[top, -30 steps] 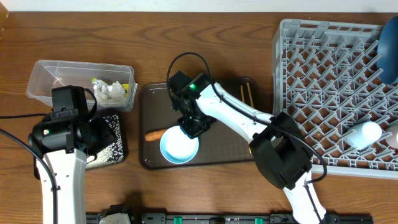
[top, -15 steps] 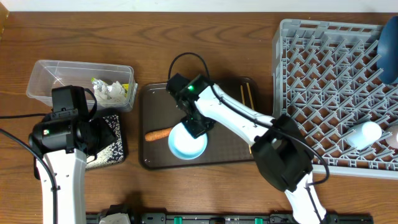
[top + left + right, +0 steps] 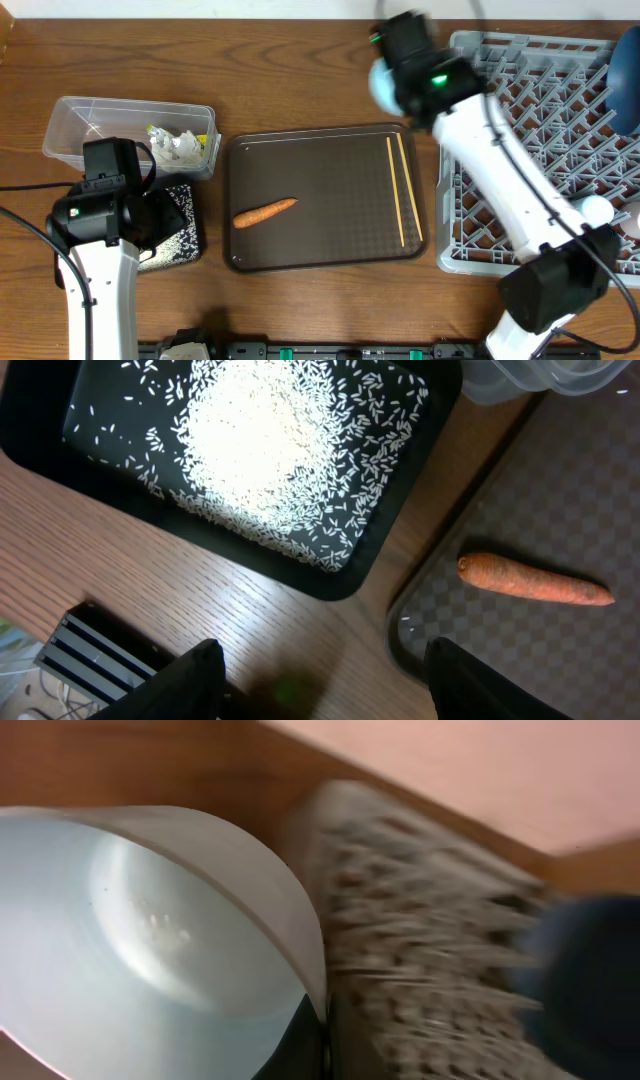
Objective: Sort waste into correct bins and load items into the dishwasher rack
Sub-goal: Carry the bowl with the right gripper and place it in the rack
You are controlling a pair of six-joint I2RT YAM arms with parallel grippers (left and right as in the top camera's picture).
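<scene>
The rack's wires beside the dark-blue plate are empty, so I will move my right gripper to the right in the overhead view, lower it there and let go of the bowl.
My right gripper is shut on the rim of a pale blue bowl, held in the air by the far left corner of the grey dishwasher rack. In the right wrist view the bowl fills the left and the blurred rack lies to its right. The orange carrot and the wooden chopsticks lie on the brown tray. My left gripper is open above bare wood, between the black tray of rice and the carrot.
The clear tub holds paper wads and a yellow-green wrapper. A dark-blue plate stands at the rack's far right, with a white cup lower in the rack. The black rice tray sits under my left arm.
My right gripper has lifted the bowl off the brown tray and swung it up and right to the rack's far left corner. The left arm has not moved.
</scene>
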